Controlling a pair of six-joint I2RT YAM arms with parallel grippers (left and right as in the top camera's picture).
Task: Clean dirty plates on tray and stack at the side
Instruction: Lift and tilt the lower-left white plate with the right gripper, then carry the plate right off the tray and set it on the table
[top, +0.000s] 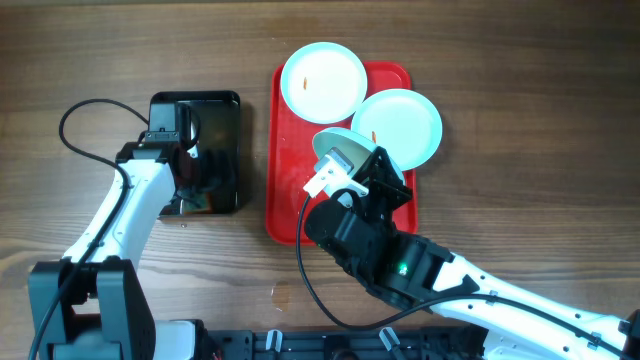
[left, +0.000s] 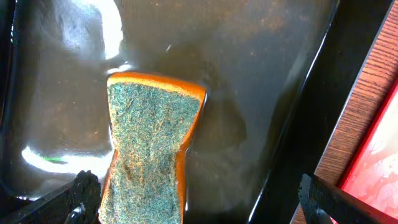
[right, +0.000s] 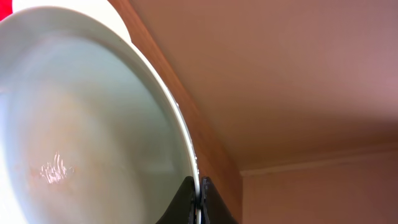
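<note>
The table is bare to the right of the red tray in the overhead view. I will swing the plate there, lower it flat and release its rim.
The red tray lies mid-table. Two pale blue plates rest on its far part: one at the far left with a small orange smear, one to its right. My right gripper is shut on the rim of the third plate, which it holds tilted on edge above the tray. A faint smear shows on its face. My left gripper is open over the black tray, its fingers either side of a green-and-orange sponge.
The black tray lies left of the red tray and holds shallow water around the sponge. Bare wooden table surrounds both trays. The red tray's edge shows at the right of the left wrist view.
</note>
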